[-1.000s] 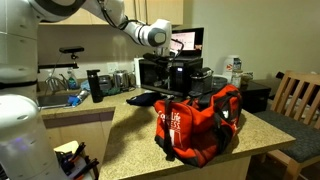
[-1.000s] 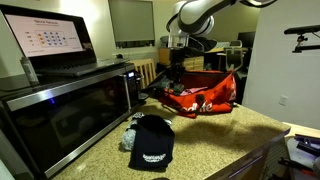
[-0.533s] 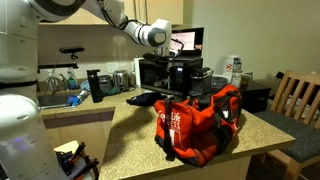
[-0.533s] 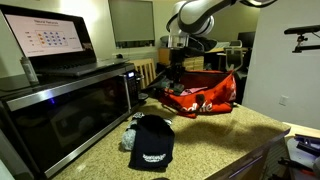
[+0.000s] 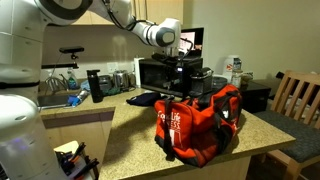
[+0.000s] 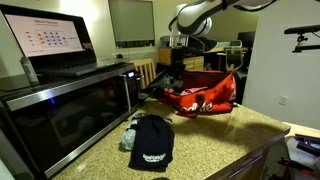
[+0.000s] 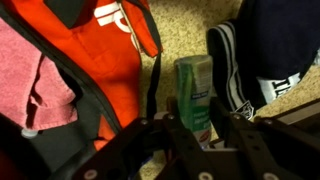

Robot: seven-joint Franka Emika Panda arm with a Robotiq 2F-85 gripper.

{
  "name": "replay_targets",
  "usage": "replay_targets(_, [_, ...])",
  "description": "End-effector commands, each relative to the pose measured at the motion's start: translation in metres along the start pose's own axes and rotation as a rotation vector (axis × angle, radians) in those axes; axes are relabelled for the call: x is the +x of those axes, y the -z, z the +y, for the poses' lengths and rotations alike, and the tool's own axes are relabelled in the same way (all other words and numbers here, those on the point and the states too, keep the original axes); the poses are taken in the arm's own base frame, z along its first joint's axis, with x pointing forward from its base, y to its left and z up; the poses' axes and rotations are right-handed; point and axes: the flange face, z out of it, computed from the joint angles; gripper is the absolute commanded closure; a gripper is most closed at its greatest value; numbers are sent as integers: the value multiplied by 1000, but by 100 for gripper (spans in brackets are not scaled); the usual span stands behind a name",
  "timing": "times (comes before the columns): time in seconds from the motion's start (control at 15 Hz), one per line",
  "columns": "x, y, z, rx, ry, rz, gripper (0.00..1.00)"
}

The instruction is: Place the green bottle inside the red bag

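The bottle hangs beside the red bag, so I will next move my gripper to the left in the wrist view, past the bag's edge and over its opening [image 5: 206, 101] [image 7: 46, 98].
The green bottle [image 7: 195, 85] shows in the wrist view, its lower end between my gripper's [image 7: 205, 128] two fingers, which are shut on it. The red bag [image 7: 110, 55] lies just left of the bottle, open, with pink cloth [image 7: 40, 85] inside. In both exterior views my gripper [image 5: 181, 72] [image 6: 177, 68] hangs over the far end of the red bag [image 5: 200, 120] [image 6: 200, 98] on the counter. The bottle itself can be made out in my gripper in the second exterior view.
A black beanie [image 6: 152, 142] [image 7: 270, 50] lies on the granite counter [image 5: 135, 140] near the bag. A microwave [image 6: 70, 105] with a laptop [image 6: 50, 40] on top stands beside it. A wooden chair [image 5: 300, 100] is at the counter's end, a sink area [image 5: 60, 95] behind.
My arm's wrist has shifted slightly sideways over the bag's far end. The bag and beanie have not moved.
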Motion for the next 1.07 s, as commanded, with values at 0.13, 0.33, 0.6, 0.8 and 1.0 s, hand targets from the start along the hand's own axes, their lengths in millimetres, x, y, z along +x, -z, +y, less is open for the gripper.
replay_targets(0.13, [38, 12, 47, -19, -142, 69, 89])
replay_targets(0.33, [54, 15, 71, -28, -230, 96, 89])
replay_targets(0.6, [69, 18, 96, -40, -344, 128, 89])
replay_targets(0.8, [78, 20, 110, -58, -409, 154, 89])
replay_targets(1.0, [84, 20, 120, -81, -460, 174, 89])
